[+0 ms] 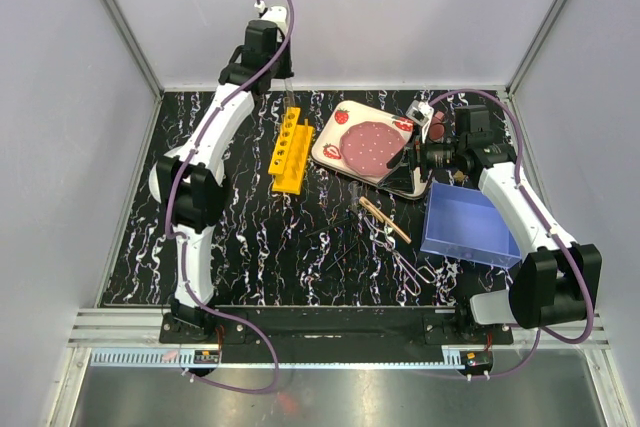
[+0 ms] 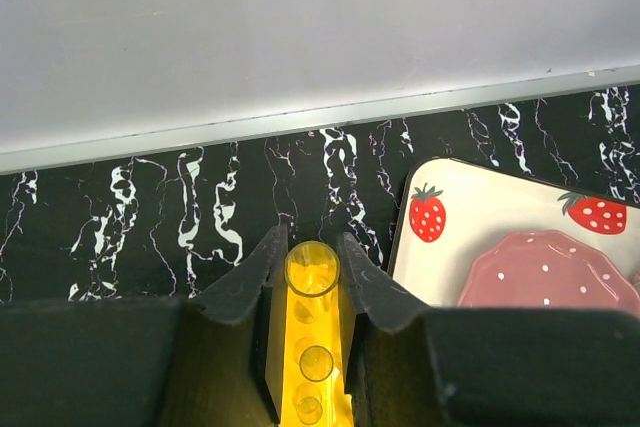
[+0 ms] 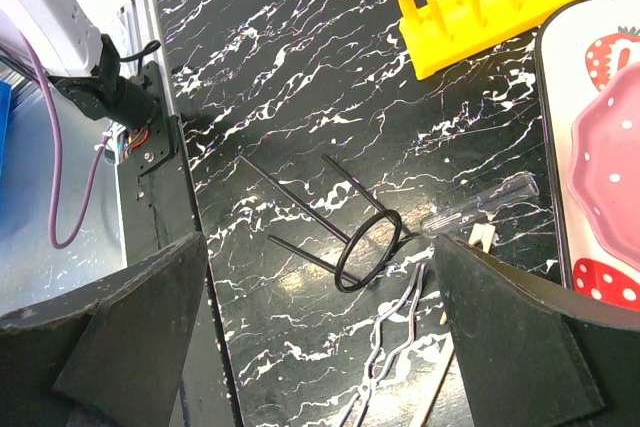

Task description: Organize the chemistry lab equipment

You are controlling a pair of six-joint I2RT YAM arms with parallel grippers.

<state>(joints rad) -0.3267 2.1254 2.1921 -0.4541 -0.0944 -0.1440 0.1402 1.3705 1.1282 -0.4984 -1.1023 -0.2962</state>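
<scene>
The left gripper lowers toward the rack's far end next and releases the clear glass tube there, since it hangs upright above the yellow holed rack.
My left gripper is at the far end of the yellow holed rack. In the left wrist view its fingers are shut on a clear glass tube, held upright over the rack. My right gripper hangs open and empty over the tray's near edge. Between its wide fingers I see a black ring with thin rod legs, silvery forceps, another glass tube and a tip of the tan wooden clamp. The clamp and forceps lie mid-table.
A strawberry-print tray with a pink dotted plate lies right of the rack. A blue open box stands at the right under my right arm. A pink cup is behind the right gripper. The back wall is close behind the left gripper.
</scene>
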